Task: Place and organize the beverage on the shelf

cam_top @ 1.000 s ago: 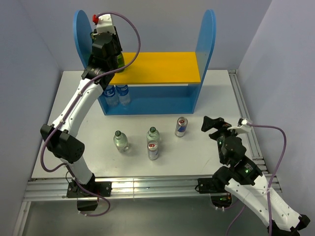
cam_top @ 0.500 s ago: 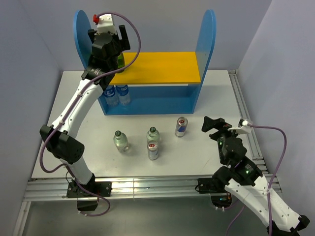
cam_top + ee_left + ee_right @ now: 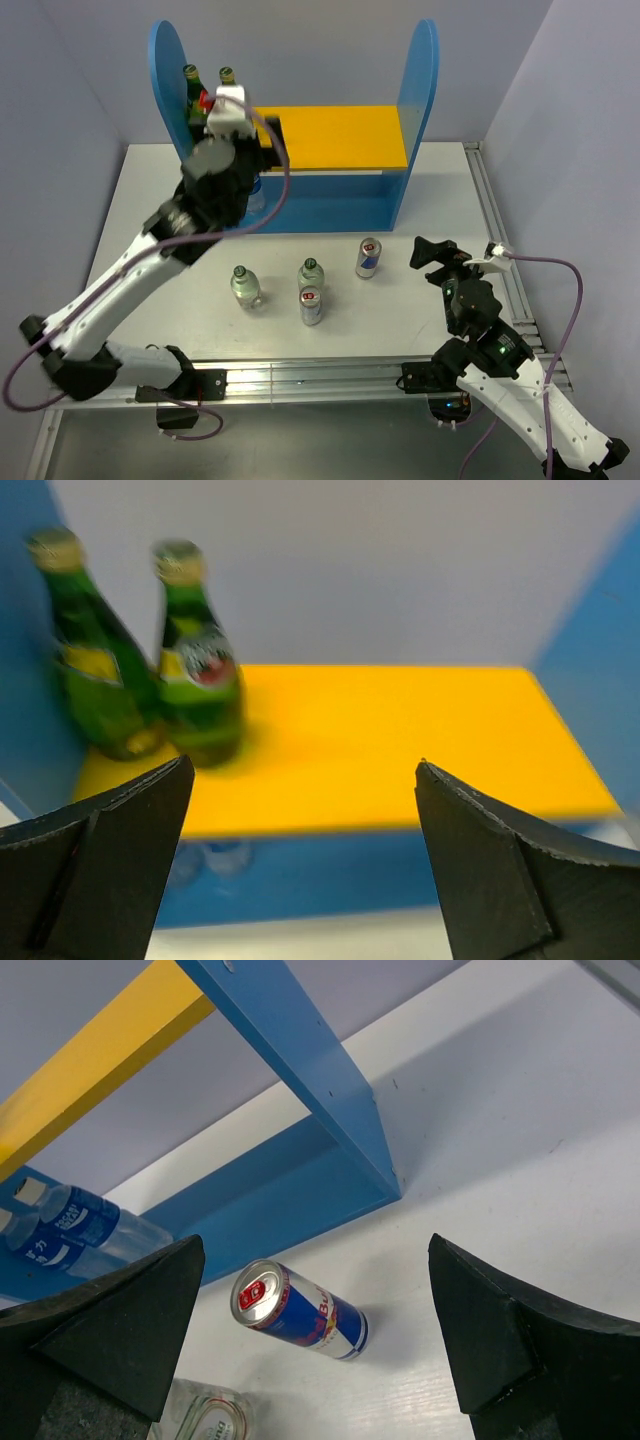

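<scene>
Another can is crowding the body of the clear bottle, so the robot's right gripper should next swing to the left in the top view, past the blue-silver can (image 3: 368, 257), onto the nearer clear bottle's neck (image 3: 311, 266).
Two dark green glass bottles (image 3: 190, 82) (image 3: 227, 80) stand side by side at the left end of the shelf's yellow top board (image 3: 340, 135). In the left wrist view they are the left bottle (image 3: 95, 670) and the right bottle (image 3: 198, 680). My left gripper (image 3: 300, 765) is open and empty, drawn back in front of the board. On the table stand two clear green-capped bottles (image 3: 245, 286) (image 3: 311, 272), a silver-red can (image 3: 311, 305) and a blue-silver can (image 3: 368, 257). My right gripper (image 3: 435, 250) is open and empty, just right of that blue-silver can (image 3: 300, 1310).
Two blue-labelled water bottles (image 3: 80, 1225) stand at the left of the shelf's lower tier, partly hidden by my left arm in the top view. The shelf's right blue side panel (image 3: 425, 90) rises tall. Metal rails (image 3: 490, 200) run along the table's right edge.
My left gripper opened and let go of a green bottle on the top board beside the other one. The left arm then pulled back from the shelf. The right arm stayed still.
</scene>
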{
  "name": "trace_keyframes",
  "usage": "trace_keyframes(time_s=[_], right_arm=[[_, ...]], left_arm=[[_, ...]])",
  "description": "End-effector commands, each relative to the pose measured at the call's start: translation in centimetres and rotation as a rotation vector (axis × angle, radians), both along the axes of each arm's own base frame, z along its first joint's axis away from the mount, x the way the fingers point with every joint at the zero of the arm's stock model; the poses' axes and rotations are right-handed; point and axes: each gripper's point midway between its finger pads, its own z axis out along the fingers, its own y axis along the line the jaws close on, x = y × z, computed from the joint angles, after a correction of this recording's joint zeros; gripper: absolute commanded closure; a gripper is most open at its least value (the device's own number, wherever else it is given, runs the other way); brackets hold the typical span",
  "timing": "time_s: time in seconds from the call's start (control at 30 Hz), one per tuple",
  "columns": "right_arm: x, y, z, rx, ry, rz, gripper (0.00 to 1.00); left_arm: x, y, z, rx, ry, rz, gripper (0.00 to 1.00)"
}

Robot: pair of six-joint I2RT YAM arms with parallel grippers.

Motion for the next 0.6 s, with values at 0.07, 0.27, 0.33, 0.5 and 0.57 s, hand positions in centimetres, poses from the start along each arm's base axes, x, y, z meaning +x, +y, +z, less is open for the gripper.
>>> trace_keyframes(time_s=[0.07,0.27,0.33,0.5,0.57], right_arm=[[0.3,1.0,0.2,0.011,-0.015,0.038,0.00],[-0.3,11.3,1.8,-0.098,-0.105,0.597,0.00],[0.8,12.8,0.2,-0.151,0.017,0.632,0.00],[1.8,16.8,-1.7,-0.158,0.123,0.746,0.00],[2.2,17.9,-2.7,-0.176,0.161,0.740,0.00]], left_arm=[[-7.5,-1.1,-8.7,-0.082,0.150,-0.136,0.01],[-12.2,-0.7,-18.1,-0.111,0.272,-0.184,0.02],[-13.1,0.4,-19.0,-0.104,0.294,-0.178,0.02],[-13.7,3.3,-17.8,-0.149,0.287,-0.105,0.01],[-13.8,3.7,-17.5,-0.166,0.280,-0.098,0.01]])
